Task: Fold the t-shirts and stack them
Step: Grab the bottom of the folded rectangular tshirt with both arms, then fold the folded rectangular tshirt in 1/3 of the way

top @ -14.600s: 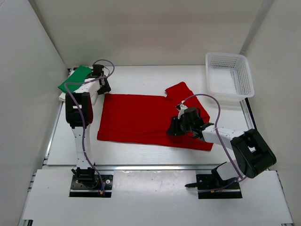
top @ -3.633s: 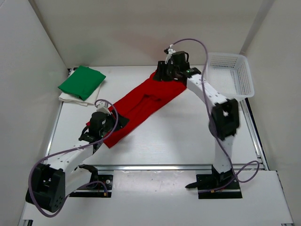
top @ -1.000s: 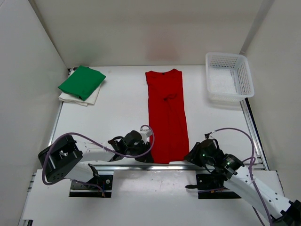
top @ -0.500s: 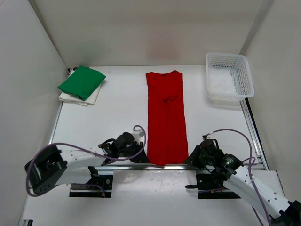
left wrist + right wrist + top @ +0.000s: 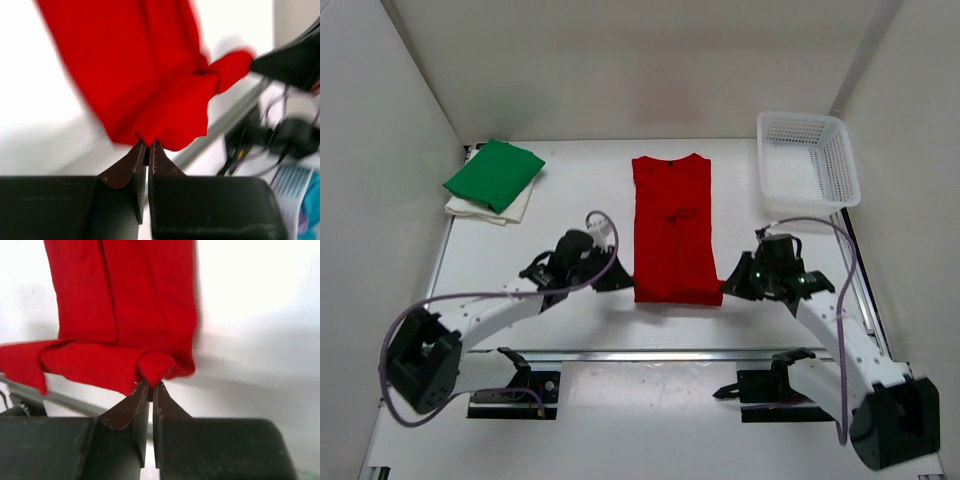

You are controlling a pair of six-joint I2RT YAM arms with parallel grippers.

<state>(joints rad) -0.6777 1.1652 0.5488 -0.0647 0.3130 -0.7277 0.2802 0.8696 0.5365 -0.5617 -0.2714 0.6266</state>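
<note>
My right gripper moves outward along the red t-shirt's side edge next and releases the shirt's corner upon the shirt's middle, because the shirt still lies long and narrow.
The red t-shirt lies as a long narrow strip in the middle of the table, collar toward the far wall, its near end lifted and carried back over itself. My left gripper is shut on the near left corner of the red t-shirt. My right gripper is shut on the near right corner of that shirt. The green t-shirt lies folded on top of the white t-shirt at the far left.
A white mesh basket stands at the far right corner. White walls close in the table on three sides. A metal rail runs along the near edge in front of the arm bases.
Both grippers closed on the near corners of the red t-shirt at the table's front edge, then lifted and carried that hem away from the bases, shortening the visible strip.
</note>
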